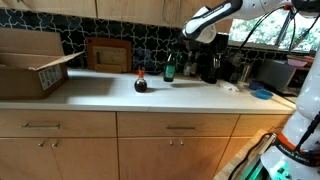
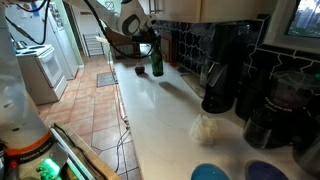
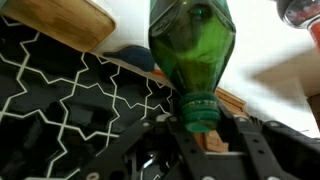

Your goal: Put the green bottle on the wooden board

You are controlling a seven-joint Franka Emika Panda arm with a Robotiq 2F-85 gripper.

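I need my gripper to lower the upright green bottle slightly toward the black coffee machine onto the white counter and let go, because that spot is clear.
The green bottle point(image 1: 169, 71) is upright on or just over the white counter point(image 1: 110, 93), near the tiled back wall; whether it touches I cannot tell. My gripper point(image 1: 175, 57) reaches down from the upper right and is shut on its neck. In the other exterior view the gripper point(image 2: 155, 42) holds the top of the green bottle point(image 2: 156, 64). The wrist view shows the green bottle point(image 3: 192, 40) with its capped neck pinched in my gripper point(image 3: 198, 118). The wooden board point(image 1: 108, 55) leans against the backsplash to the bottle's left, also showing as the wooden board point(image 3: 60, 20).
A squat dark bottle with a red cap point(image 1: 140, 83) stands between the green bottle and the board, nearer the counter's front. A cardboard box point(image 1: 30, 62) fills the counter's left end. A black coffee machine point(image 2: 225, 70) and a blue bowl point(image 1: 262, 94) are at the right end.
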